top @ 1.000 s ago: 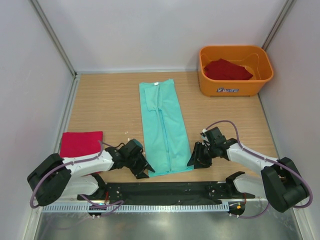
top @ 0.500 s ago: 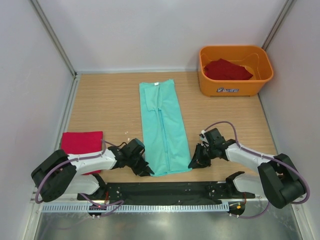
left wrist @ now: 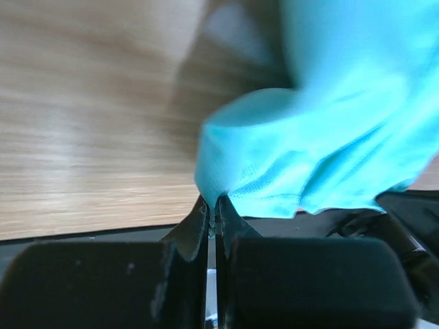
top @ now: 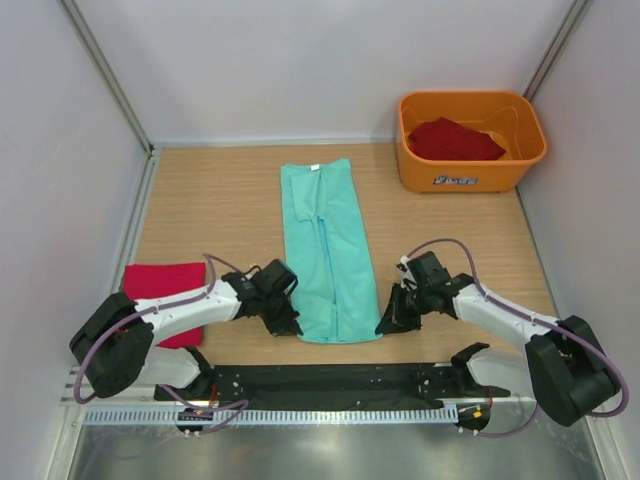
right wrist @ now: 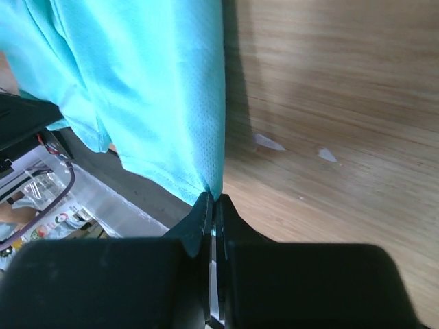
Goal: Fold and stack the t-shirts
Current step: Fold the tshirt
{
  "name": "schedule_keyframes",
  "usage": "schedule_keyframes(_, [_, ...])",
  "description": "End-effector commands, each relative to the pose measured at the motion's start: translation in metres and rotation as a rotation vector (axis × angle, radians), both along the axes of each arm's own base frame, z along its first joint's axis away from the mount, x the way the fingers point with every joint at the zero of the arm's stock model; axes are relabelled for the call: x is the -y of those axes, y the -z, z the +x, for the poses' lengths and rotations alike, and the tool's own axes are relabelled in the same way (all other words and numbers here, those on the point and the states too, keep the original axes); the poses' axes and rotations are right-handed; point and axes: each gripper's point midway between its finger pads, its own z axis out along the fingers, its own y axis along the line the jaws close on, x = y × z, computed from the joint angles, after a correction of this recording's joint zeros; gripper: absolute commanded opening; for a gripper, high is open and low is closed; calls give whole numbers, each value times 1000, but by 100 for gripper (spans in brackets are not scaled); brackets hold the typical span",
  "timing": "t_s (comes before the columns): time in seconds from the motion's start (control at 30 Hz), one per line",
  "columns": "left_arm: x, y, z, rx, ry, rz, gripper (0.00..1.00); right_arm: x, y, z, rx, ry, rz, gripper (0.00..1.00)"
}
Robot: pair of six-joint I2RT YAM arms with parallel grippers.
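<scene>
My right gripper needs to move outward over the folded t-shirt's far part (top: 345, 201) and let go of its corner of the t-shirt short of the neck label, because the t-shirt is still lying full-length.
A mint-green t-shirt (top: 326, 250) lies folded into a long strip down the middle of the wooden table, neck label at the far end. My left gripper (top: 289, 325) is shut on its near left corner, and the cloth (left wrist: 302, 151) bunches up from the pinched tips. My right gripper (top: 385, 322) is shut on the near right corner, the cloth (right wrist: 151, 89) hanging from its tips. A folded deep red t-shirt (top: 163, 297) lies at the near left. Another red t-shirt (top: 452, 139) sits crumpled inside the orange tub.
The orange tub (top: 470, 172) stands at the far right corner. White walls close the table in on the left, back and right. A black rail (top: 330, 380) runs along the near edge between the arm bases.
Both grippers have closed on the near corners of the green shirt. The near hem has been drawn a little away from the table's front edge, and the left gripper moved up and slightly toward the back.
</scene>
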Motion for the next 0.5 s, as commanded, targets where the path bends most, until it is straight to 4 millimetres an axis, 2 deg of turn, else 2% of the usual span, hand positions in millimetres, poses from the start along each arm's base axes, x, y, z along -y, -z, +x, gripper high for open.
schedule_keyframes(0.0, [-7,-24,41,104,46,88,0,-19,-35,38,89,-16,38,1])
schedule_keyframes(0.03, [-10,-29,49,103,53,102,0,-22,-40,48,102,-19,32,1])
schedule_keyframes(0.07, [-15,-35,67,129,65,110,0,-22,-35,56,63,-21,5,1])
schedule_keyframes(0.1, [-9,-45,86,147,67,103,0,-31,-53,82,134,-36,18,1])
schedule_keyframes(0.13, [-17,-50,107,148,40,101,0,-34,-59,96,151,-38,14,2])
schedule_keyframes(0.17, [-19,-54,121,162,57,101,0,-32,-49,108,100,-29,-15,1])
schedule_keyframes(0.2, [-13,-64,145,181,53,89,0,-40,-71,138,174,-42,3,2])
schedule_keyframes(0.23, [-20,-68,163,191,40,82,0,-44,-76,166,184,-45,-11,1])
schedule_keyframes(0.27, [-21,-73,177,200,35,75,0,-41,-61,161,122,-46,-39,1])
schedule_keyframes(0.3, [-20,-78,191,207,30,65,0,-47,-81,193,190,-48,-25,1])
schedule_keyframes(0.33, [-21,-85,217,215,7,49,0,-48,-84,206,193,-50,-26,2])
schedule_keyframes(0.37, [-17,-90,228,218,19,22,0,-55,-90,230,192,-47,-22,1])
schedule_keyframes(0.4, [-17,-83,237,192,17,21,0,-54,-94,244,203,-42,-18,1])
schedule_keyframes(0.43, [-17,-98,261,236,2,1,0,-56,-98,257,214,-38,-12,1])
schedule_keyframes(0.47, [-17,-100,269,243,2,-4,0,-62,-116,276,250,-36,14,1])
